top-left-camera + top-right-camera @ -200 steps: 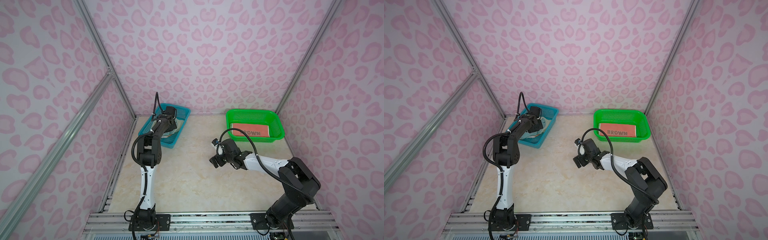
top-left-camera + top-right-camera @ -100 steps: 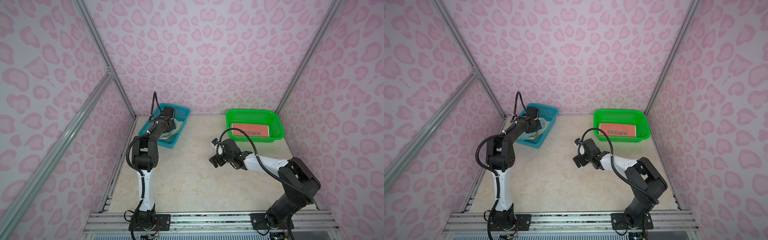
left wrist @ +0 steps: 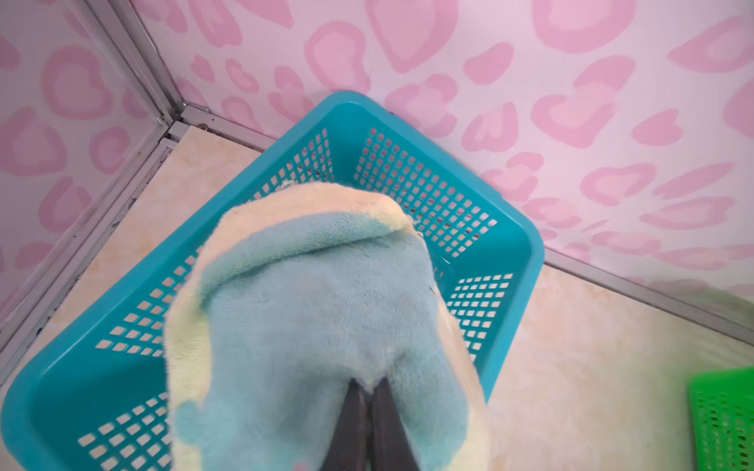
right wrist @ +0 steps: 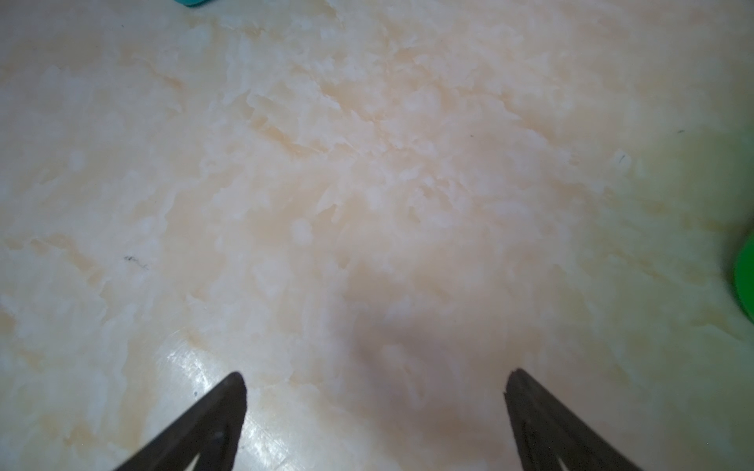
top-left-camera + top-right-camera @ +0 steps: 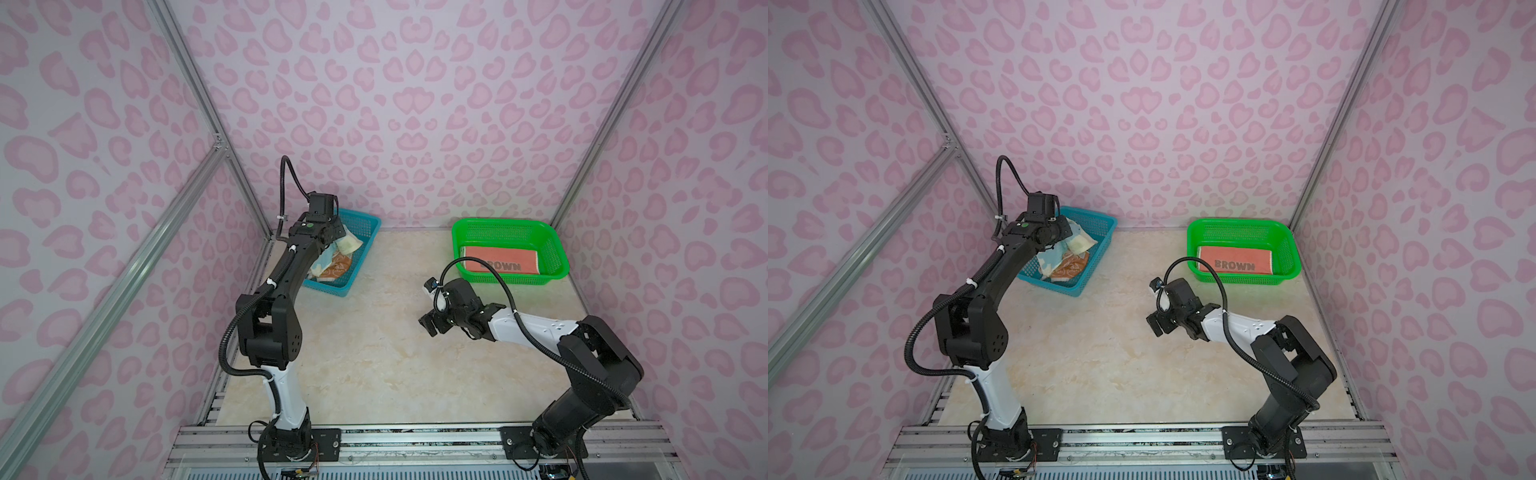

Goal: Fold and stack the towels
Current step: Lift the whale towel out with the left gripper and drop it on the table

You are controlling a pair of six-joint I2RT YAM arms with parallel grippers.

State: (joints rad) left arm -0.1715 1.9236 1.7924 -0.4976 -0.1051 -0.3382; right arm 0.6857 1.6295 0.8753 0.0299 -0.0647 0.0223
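The bunched light-blue-and-cream towel goes over the blue basket's rim next, back and down onto the marble between the arms. My left gripper then releases it, since that part of the marble is clear.
My left gripper (image 3: 369, 385) is shut on a pinch of the light-blue-and-cream towel (image 3: 310, 310), which hangs bunched over the blue basket (image 3: 518, 244). In both top views the left gripper (image 5: 338, 232) (image 5: 1065, 228) holds this towel (image 5: 349, 245) (image 5: 1079, 245) above the basket's far end. A peach towel (image 5: 338, 266) (image 5: 1069, 268) lies crumpled inside the basket below it. The coral "BROWN" towel (image 5: 498, 259) (image 5: 1235, 259) lies folded flat in the green basket (image 5: 557, 249). My right gripper (image 4: 377, 377) (image 5: 432, 324) stands open over bare table, holding nothing.
The blue basket (image 5: 365, 232) sits in the back left corner against the wall. The green basket (image 5: 1292, 249) sits at the back right, and its edge shows in the wrist views (image 3: 722, 416) (image 4: 744, 277). Marble tabletop (image 5: 374, 353) lies between the arms.
The left arm has risen and drawn back a little over the blue basket, lifting the light-blue-and-cream towel with it. The right arm has not moved.
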